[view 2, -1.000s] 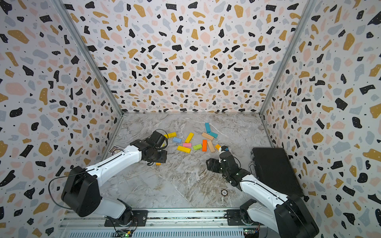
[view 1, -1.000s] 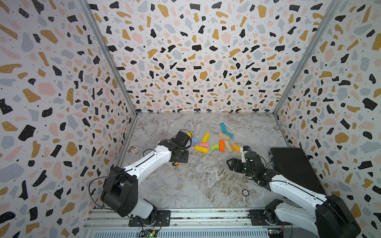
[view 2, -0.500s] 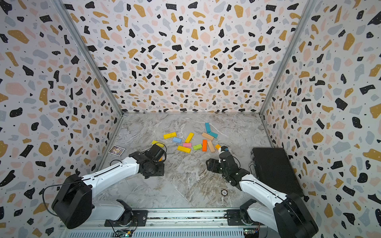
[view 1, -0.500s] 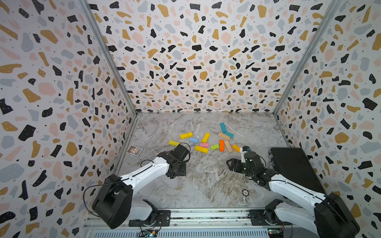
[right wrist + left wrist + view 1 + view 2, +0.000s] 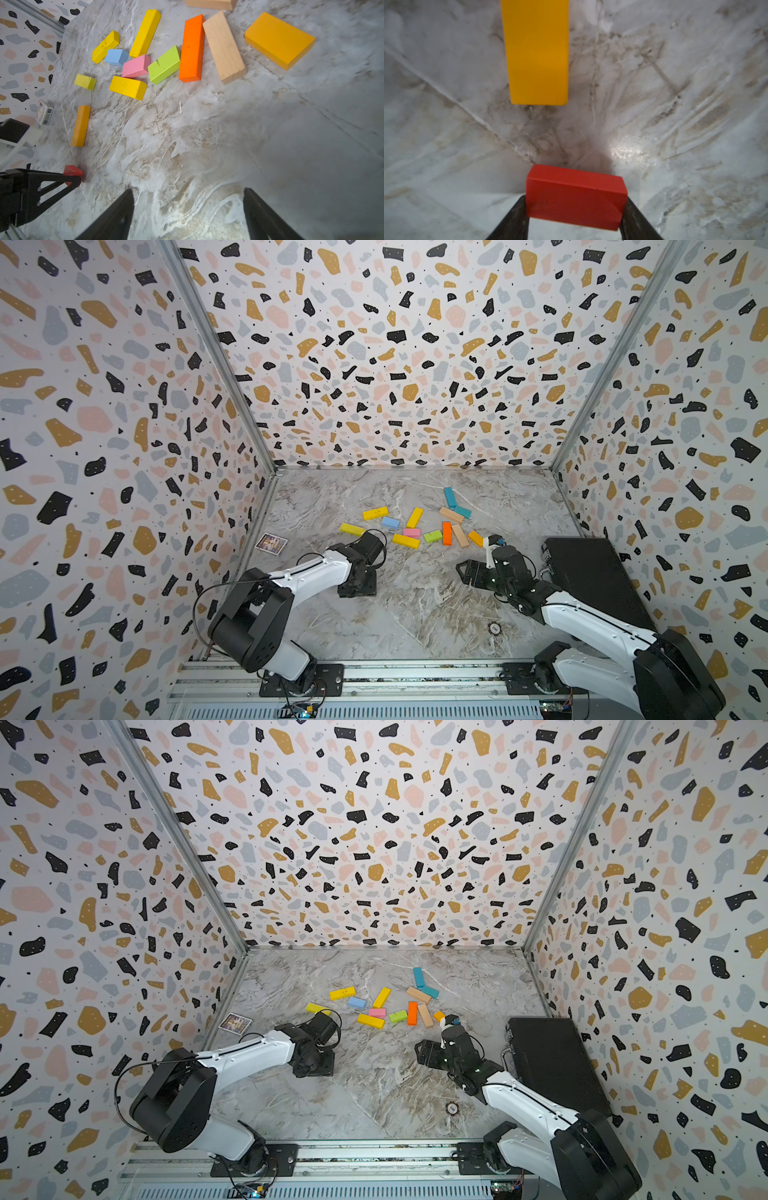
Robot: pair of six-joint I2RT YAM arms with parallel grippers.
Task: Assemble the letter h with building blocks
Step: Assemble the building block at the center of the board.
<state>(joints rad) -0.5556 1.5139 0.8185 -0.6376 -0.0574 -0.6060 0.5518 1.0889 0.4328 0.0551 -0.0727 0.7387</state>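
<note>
The bar's near end [image 5: 539,96] is still outward of the robot's left gripper, so the gripper will next move outward until the red block meets that end, then release the block.
My left gripper [image 5: 575,199] is shut on a short red block [image 5: 576,197], held low over the marble floor, just short of the end of an orange-yellow bar [image 5: 536,52]. In both top views that gripper [image 5: 357,589] [image 5: 313,1067] points down and hides the red block. The right wrist view shows the red block [image 5: 72,171] and the bar [image 5: 81,125] in line. Other building blocks lie in a loose pile [image 5: 415,526] [image 5: 382,1006]: yellow, blue, pink, green, orange [image 5: 192,48], tan, teal. My right gripper [image 5: 188,190] [image 5: 467,572] stands open over bare floor.
A printed card [image 5: 271,542] lies by the left wall. A black case [image 5: 594,576] sits against the right wall behind the right arm. A small round disc [image 5: 493,628] lies near the front. Patterned walls close in three sides.
My left arm has drawn back from the block pile toward the front and come down near the floor. The right arm has not moved.
</note>
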